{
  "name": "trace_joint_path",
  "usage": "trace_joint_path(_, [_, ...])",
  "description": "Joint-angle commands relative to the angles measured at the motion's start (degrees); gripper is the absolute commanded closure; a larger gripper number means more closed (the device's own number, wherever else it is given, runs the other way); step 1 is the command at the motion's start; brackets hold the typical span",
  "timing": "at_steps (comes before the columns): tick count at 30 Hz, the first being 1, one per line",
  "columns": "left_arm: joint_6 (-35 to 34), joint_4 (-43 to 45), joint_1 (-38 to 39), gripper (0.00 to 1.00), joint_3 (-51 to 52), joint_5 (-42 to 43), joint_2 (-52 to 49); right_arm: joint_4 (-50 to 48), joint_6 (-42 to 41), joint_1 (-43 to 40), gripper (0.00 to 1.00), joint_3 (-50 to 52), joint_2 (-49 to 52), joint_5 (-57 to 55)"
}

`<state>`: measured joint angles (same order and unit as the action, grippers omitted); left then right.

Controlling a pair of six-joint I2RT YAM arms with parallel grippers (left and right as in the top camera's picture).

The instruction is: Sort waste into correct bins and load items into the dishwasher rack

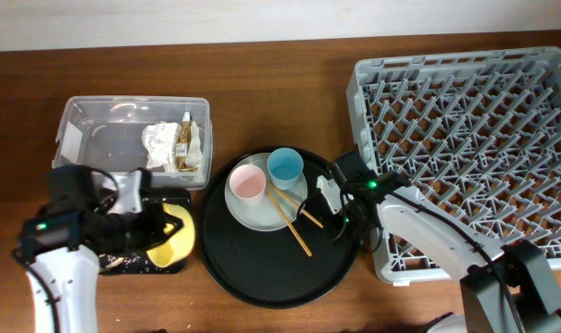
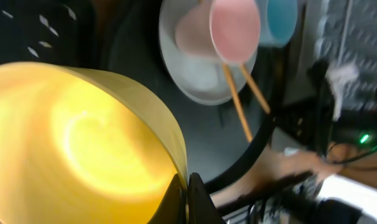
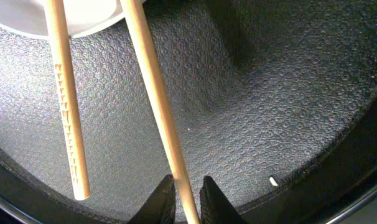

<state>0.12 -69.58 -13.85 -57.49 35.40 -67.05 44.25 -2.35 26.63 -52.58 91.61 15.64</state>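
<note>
My left gripper moves the bowl [image 1: 176, 238] sideways off the shallow tray next, then lowers it onto the round black tray, since there is empty space beside the plate.
My left gripper [image 1: 160, 231] is shut on the rim of the yellow bowl [image 1: 176, 238], held tilted over the shallow black tray [image 1: 169, 265]; the wrist view shows the bowl [image 2: 76, 143] pinched between the fingers [image 2: 187, 199]. My right gripper [image 1: 327, 222] is open around one wooden chopstick [image 3: 154, 93] near its end, low over the round black tray [image 1: 262, 268]. The other chopstick [image 3: 67, 106] lies beside it. Both chopsticks [image 1: 294, 220] lean on the pale plate [image 1: 262, 211], which holds the pink cup [image 1: 248, 182]. The blue cup [image 1: 285, 166] stands next to it. The dishwasher rack [image 1: 475, 139] is at the right.
The clear box [image 1: 95, 139] at the back left holds the crumpled white napkin [image 1: 160, 143] and the gold-brown wrapper [image 1: 182, 139]. Pale crumbs [image 1: 114, 265] show in the shallow black tray. My right arm lies along the rack's front left corner.
</note>
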Motion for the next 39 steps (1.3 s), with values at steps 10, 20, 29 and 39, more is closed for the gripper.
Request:
trace_joint_path(10, [-4.24,5.31,14.62,0.99,6.58,-5.16,0.81,8.81,0.13,0.37,0.89,-11.21,-3.02,10.99])
trace_joint_path(20, [-10.49,11.87,23.39,0.99,6.95,-10.01,0.79,16.55,0.15,0.37,0.92,-17.7,-5.33,10.69])
trace_joint_path(29, [-17.33,19.12,32.65,0.98,7.76,-15.19,-1.11,8.98,0.39,1.6,0.69,-8.15,-4.04,10.47])
trace_joint_path(39, [-17.68,22.99,38.12,0.98,7.76,-16.37,-12.55,3.76,0.35,6.73,0.66,-6.38,-4.0,-3.56])
